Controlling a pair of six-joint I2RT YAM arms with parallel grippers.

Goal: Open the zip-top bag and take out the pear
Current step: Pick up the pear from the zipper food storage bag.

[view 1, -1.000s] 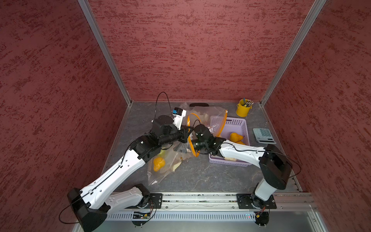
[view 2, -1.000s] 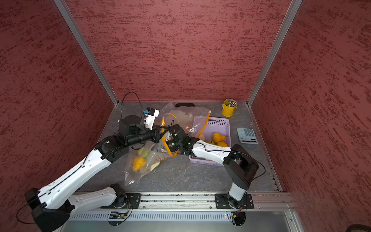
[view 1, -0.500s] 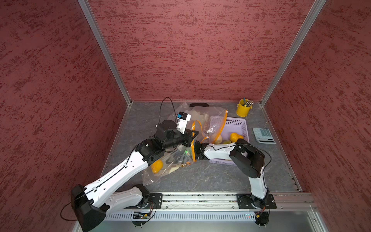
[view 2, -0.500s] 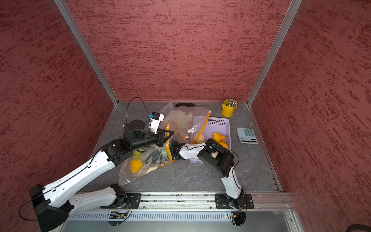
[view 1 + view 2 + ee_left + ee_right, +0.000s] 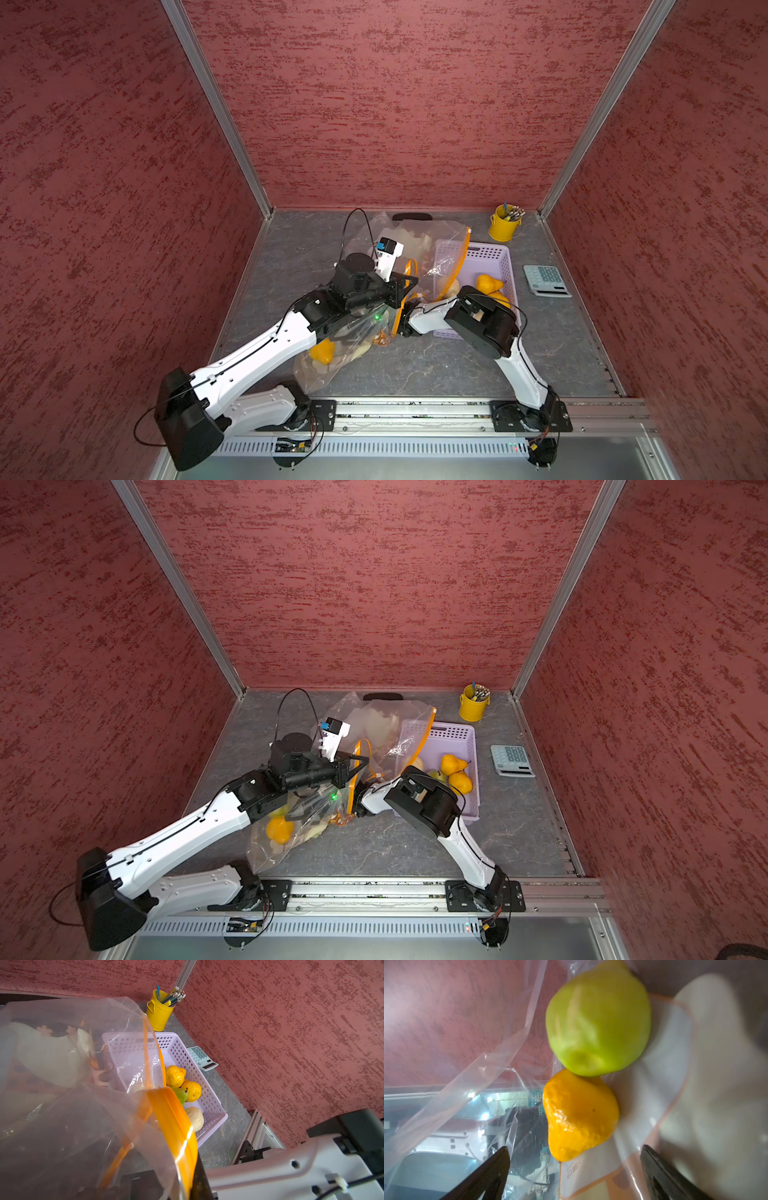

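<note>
The yellow pear (image 5: pixel 279 829) (image 5: pixel 579 1113) lies straight ahead of the gap between my right gripper's open fingers, but still out of their reach. My right gripper will next rise a little and close on it.
The clear zip-top bag (image 5: pixel 332 365) with an orange zip strip (image 5: pixel 174 1122) lies at the front middle in both top views, its mouth held open. My left gripper (image 5: pixel 405 286) is shut on the orange rim, seen close in the left wrist view (image 5: pixel 193 1184). My right gripper (image 5: pixel 575 1167) is open inside the bag, its fingers (image 5: pixel 496 1167) wide apart. Just ahead of them lie a yellow pear (image 5: pixel 579 1113) and a green pear (image 5: pixel 598 1020), neither touched. In both top views the yellow pear (image 5: pixel 279 829) shows through the plastic, and the right gripper is hidden by the bag and left arm.
A purple basket (image 5: pixel 494 253) at the right holds several pears (image 5: pixel 488 284). A second clear bag (image 5: pixel 415 245) with a pale print drapes over its left rim. A yellow pencil bucket (image 5: pixel 503 226) stands at the back right, and a calculator (image 5: pixel 546 280) lies right of the basket.
My right gripper has opened wide and pushed into the bag, with the arm's elbow folding up over the basket. The left gripper moved a little right, still holding the rim.
</note>
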